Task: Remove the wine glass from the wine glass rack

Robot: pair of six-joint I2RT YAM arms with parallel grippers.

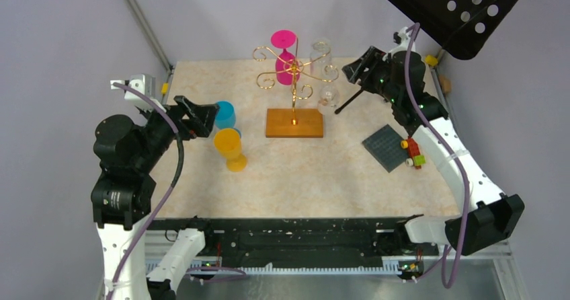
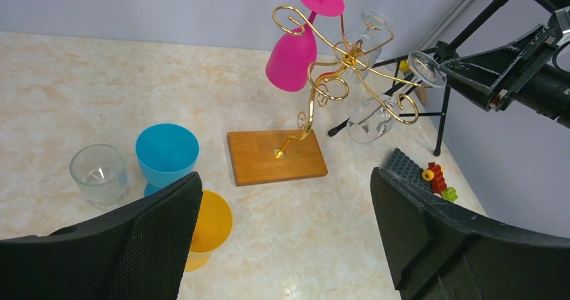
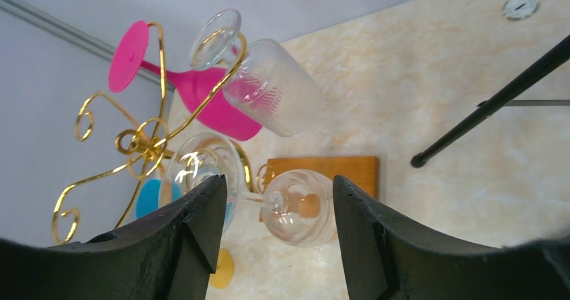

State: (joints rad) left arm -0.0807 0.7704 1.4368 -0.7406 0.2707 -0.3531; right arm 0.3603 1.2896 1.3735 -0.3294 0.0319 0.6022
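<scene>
I will move my right gripper to the left in the top view next. I will put its fingers on both sides of the exposed rim of the lower clear wine glass's foot (image 1: 333, 71) (image 3: 207, 170), which lies that way.
The gold wire wine glass rack (image 1: 294, 71) stands on its wooden base (image 1: 294, 122) mid-table. Hung upside down on its arms are a pink glass (image 1: 286, 61) at the back and two clear glasses on the right, one higher (image 1: 321, 51), one lower (image 1: 328, 97). In the right wrist view the lower clear wine glass (image 3: 299, 207) hangs just beyond my open right gripper (image 3: 275, 229), level with the gap between the fingers, untouched. In the top view the right gripper (image 1: 354, 68) is just right of the rack. My left gripper (image 1: 205, 115) is open and empty, left of the rack.
A blue cup (image 1: 224, 114), a yellow goblet (image 1: 230, 148) and a clear tumbler (image 2: 99, 173) stand by the left gripper. A black music stand (image 1: 449, 7) with tripod legs (image 3: 491, 101) is at the back right. A grey plate (image 1: 385, 146) and toy bricks (image 1: 413, 152) lie on the right.
</scene>
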